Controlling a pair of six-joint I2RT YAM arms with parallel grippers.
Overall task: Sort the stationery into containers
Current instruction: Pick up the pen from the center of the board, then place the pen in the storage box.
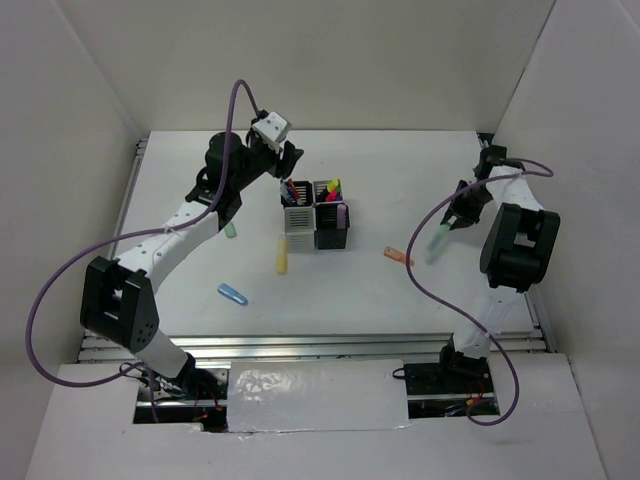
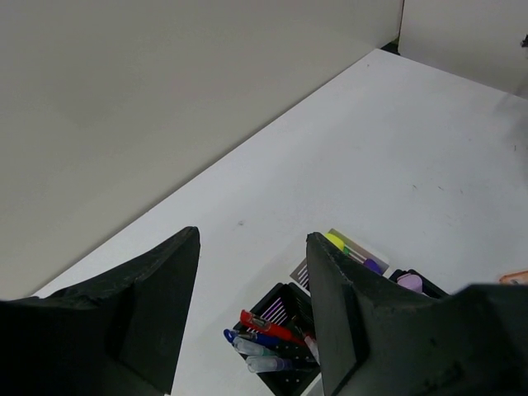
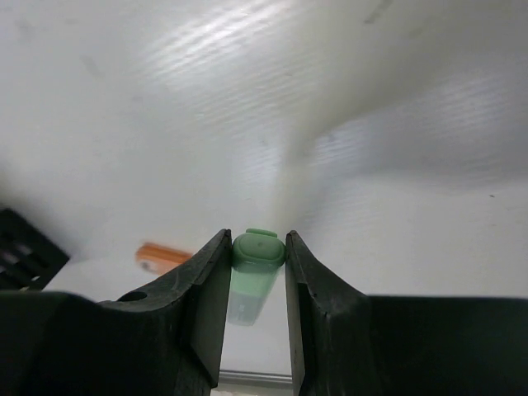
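The near black cup holds a lilac marker. I will move my right gripper over that cup, to the left in the top view, and release the green marker.
The containers stand mid-table as a block of black and silver-white slotted cups with pens inside. In the left wrist view a black cup holds red, blue and clear pens. My left gripper is open and empty, above and just behind the block. My right gripper is shut on a pale green stubby marker, held above the table at the right. Loose on the table lie a yellow marker, a blue marker, a green marker and an orange marker.
White walls enclose the table on three sides. A metal rail runs along the near edge. Purple cables loop beside both arms.
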